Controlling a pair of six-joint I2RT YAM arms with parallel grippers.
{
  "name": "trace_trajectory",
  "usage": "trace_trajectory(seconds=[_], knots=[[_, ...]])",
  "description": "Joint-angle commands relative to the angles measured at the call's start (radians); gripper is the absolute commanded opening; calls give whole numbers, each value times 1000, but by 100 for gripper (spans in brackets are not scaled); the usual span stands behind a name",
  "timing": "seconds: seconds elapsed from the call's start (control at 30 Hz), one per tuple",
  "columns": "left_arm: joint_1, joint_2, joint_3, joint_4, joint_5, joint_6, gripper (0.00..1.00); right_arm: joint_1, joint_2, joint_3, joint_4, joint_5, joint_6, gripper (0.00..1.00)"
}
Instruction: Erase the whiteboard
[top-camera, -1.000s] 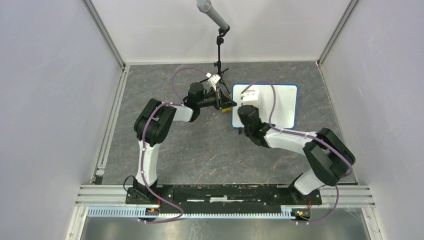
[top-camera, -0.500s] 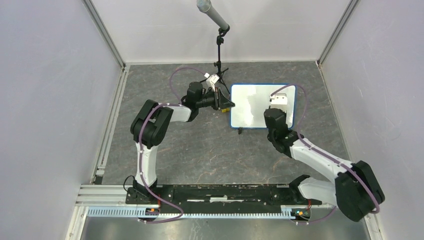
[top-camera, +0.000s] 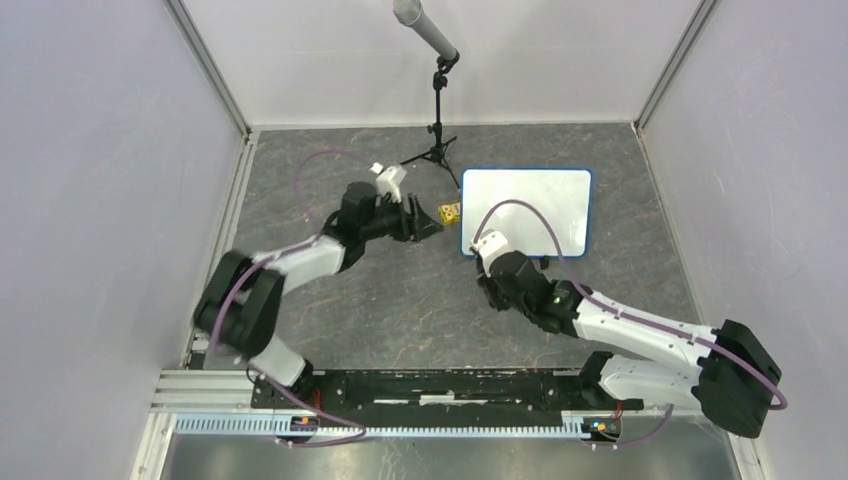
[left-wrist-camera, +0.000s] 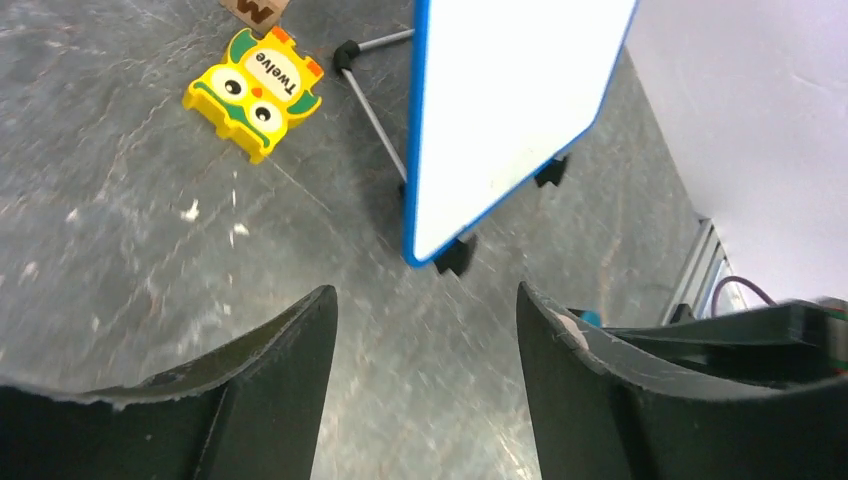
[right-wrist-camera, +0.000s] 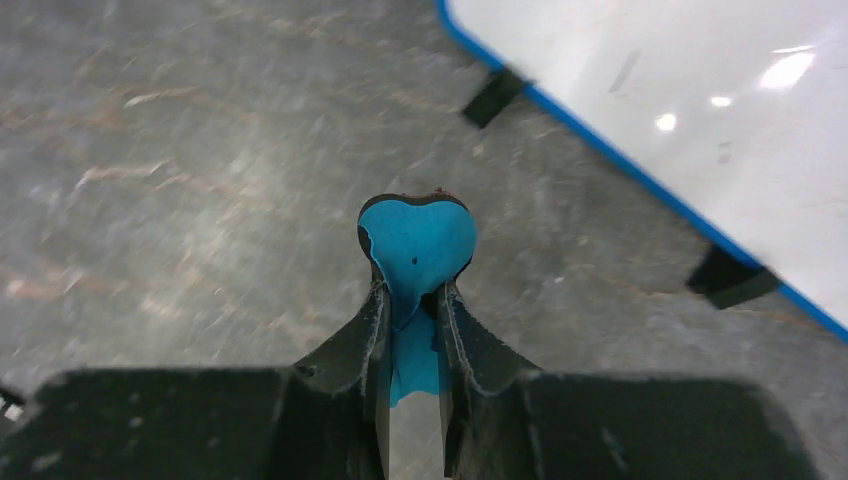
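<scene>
I will lower my right gripper next and pull it slightly back to the bare floor to release the blue eraser (right-wrist-camera: 417, 245), because the whiteboard's side shows clean white.
The whiteboard (top-camera: 527, 213) stands tilted on a metal-rod stand with small black feet, and its blue-rimmed face looks clean white. My right gripper (top-camera: 484, 262) hovers just off the board's near-left corner. In the right wrist view it (right-wrist-camera: 412, 290) is shut on a blue eraser (right-wrist-camera: 417, 245), which bulges out past the fingertips, with the whiteboard (right-wrist-camera: 700, 120) ahead to the right. My left gripper (top-camera: 428, 224) sits left of the board and apart from it. In the left wrist view it (left-wrist-camera: 425, 300) is open with only floor between its fingers, and the whiteboard (left-wrist-camera: 510, 110) lies ahead.
A yellow owl block (top-camera: 450, 212) lies between my left gripper and the board's left edge, also seen as the owl block (left-wrist-camera: 255, 90). A microphone stand (top-camera: 438, 110) rises behind, one tripod leg (left-wrist-camera: 375, 110) reaching to the board. A wooden letter block (left-wrist-camera: 255, 10) lies beyond. Walls enclose three sides.
My left gripper opened and drew back left from the board's left edge. The right arm swept rightwards across the board, then came back off its near-left corner, still gripping the eraser.
</scene>
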Motion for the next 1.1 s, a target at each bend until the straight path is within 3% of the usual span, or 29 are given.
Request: trace_trajectory(seconds=[0.0, 0.1, 0.23, 0.3, 0.37, 0.57, 0.7, 0.9, 1.07], knots=[[4, -283, -174, -88, -94, -36, 73, 44, -56, -34, -62, -143, 67, 20], [4, -512, -253, -211, -97, -40, 74, 49, -47, -74, -57, -146, 69, 20], [4, -762, -231, -480, -130, 5, 76, 52, -50, -119, -26, -143, 67, 20], [4, -861, -212, -563, -142, 6, 77, 53, -50, -132, -14, -141, 67, 25], [4, -938, -194, -610, -142, 0, 79, 53, -56, -139, -5, -139, 67, 35], [4, -1001, -88, -742, -175, 26, 79, 55, -110, -116, -22, -152, 54, 82], [4, -999, -26, -798, -205, 45, 80, 54, -193, -61, -94, -109, 35, 98], [4, -1017, 91, -836, -257, 53, 83, 54, -280, 136, -250, -2, -10, 98], [4, -1031, 205, -836, -314, 45, 100, 53, -322, 383, -363, 152, -64, 98]])
